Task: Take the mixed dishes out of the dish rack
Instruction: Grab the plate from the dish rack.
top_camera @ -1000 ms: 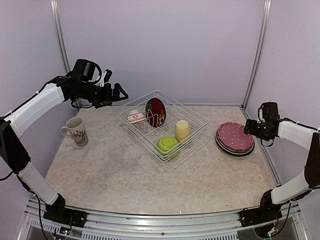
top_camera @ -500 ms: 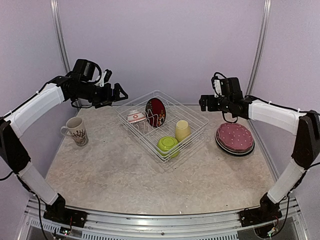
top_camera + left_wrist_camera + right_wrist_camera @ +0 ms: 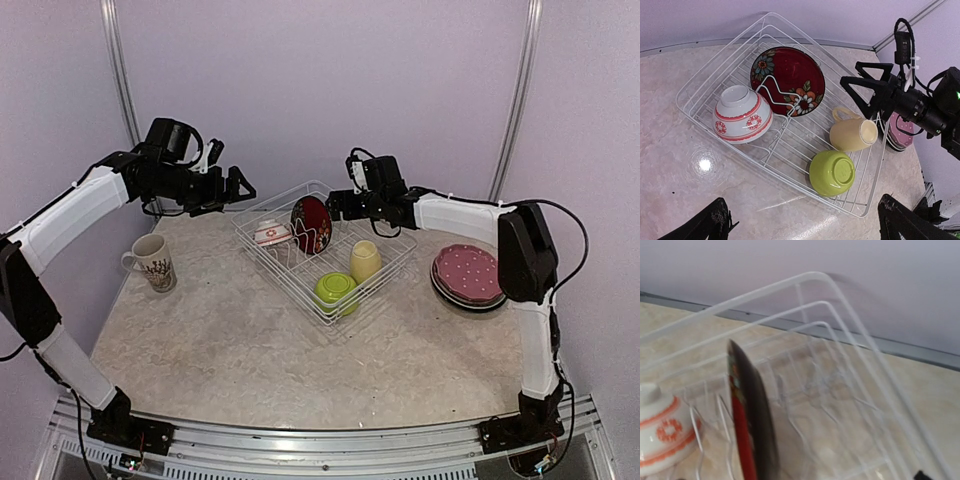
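Note:
My right gripper shifts to the left in the top view onto the red flowered plate (image 3: 311, 224) next. The plate stands upright with its rim beside my open fingers.
The white wire dish rack (image 3: 280, 280) stands mid-table. In it a red flowered plate (image 3: 311, 224) stands upright in the prongs, with a small red-white bowl (image 3: 271, 233), a pale yellow cup (image 3: 365, 260) upside down and an upturned lime green bowl (image 3: 337, 289). The left wrist view shows the plate (image 3: 787, 80), bowl (image 3: 742, 114), cup (image 3: 852, 135) and lime bowl (image 3: 832, 172). My right gripper (image 3: 335, 205) is open and empty, just right of the plate's edge (image 3: 747, 420). My left gripper (image 3: 240, 188) is open and empty, high to the rack's left.
A patterned cream mug (image 3: 152, 262) stands on the table at the left. A stack of plates with a pink-dotted one on top (image 3: 469, 275) lies at the right. The back wall runs close behind the rack.
My right arm has swung from the plate stack at the right across to the rack's far side, beside the red plate. The left arm has not moved.

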### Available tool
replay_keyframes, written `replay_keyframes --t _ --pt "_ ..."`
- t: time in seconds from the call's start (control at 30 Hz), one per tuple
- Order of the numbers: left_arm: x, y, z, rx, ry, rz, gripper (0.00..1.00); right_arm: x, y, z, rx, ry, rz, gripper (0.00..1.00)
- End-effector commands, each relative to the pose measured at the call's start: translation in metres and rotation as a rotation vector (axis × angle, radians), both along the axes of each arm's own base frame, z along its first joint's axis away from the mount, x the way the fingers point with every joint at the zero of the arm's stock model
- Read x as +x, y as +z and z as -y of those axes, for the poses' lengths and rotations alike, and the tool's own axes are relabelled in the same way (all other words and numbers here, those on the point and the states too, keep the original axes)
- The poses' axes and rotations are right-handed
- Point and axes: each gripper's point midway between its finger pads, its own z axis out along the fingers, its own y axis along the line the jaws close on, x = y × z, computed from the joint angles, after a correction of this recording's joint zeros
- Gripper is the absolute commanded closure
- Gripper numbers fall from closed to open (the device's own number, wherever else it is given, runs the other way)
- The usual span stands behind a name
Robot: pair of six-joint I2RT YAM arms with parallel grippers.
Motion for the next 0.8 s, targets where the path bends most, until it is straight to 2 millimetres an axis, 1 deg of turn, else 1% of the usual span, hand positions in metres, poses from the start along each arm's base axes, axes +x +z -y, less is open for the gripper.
replay_keyframes --t 0.0,0.13,0.23,0.37,0.57,0.67,0.7,0.77 --pt "-0.003 0.017 0.003 -0.012 -0.015 0.036 0.01 0.010 -0.015 -0.039 0.036 0.069 -0.020 0.07" --pt "-0.003 0.019 0.002 -0.017 -0.014 0.038 0.01 0.022 -0.032 -0.056 0.033 0.078 -0.034 0.18" --pt "-0.004 0.020 0.001 -0.020 -0.014 0.039 0.01 0.029 -0.042 -0.062 0.031 0.074 -0.048 0.35" --pt "-0.003 0.022 0.000 -0.033 -0.014 0.037 0.01 0.034 -0.051 -0.068 0.037 0.081 -0.056 0.51" --pt "0.000 0.020 -0.003 -0.048 -0.009 0.025 0.01 0.040 -0.051 -0.072 0.045 0.077 -0.053 0.80" --pt "0.000 0.018 -0.003 -0.048 -0.007 0.019 0.01 0.043 -0.053 -0.070 0.007 0.058 -0.046 0.92" --pt "0.000 0.018 -0.003 -0.048 -0.007 0.019 0.01 0.043 -0.053 -0.070 -0.012 0.054 -0.041 0.94" --pt "0.000 0.017 -0.003 -0.047 -0.007 0.017 0.01 0.043 -0.046 -0.070 -0.042 0.051 -0.017 1.00"
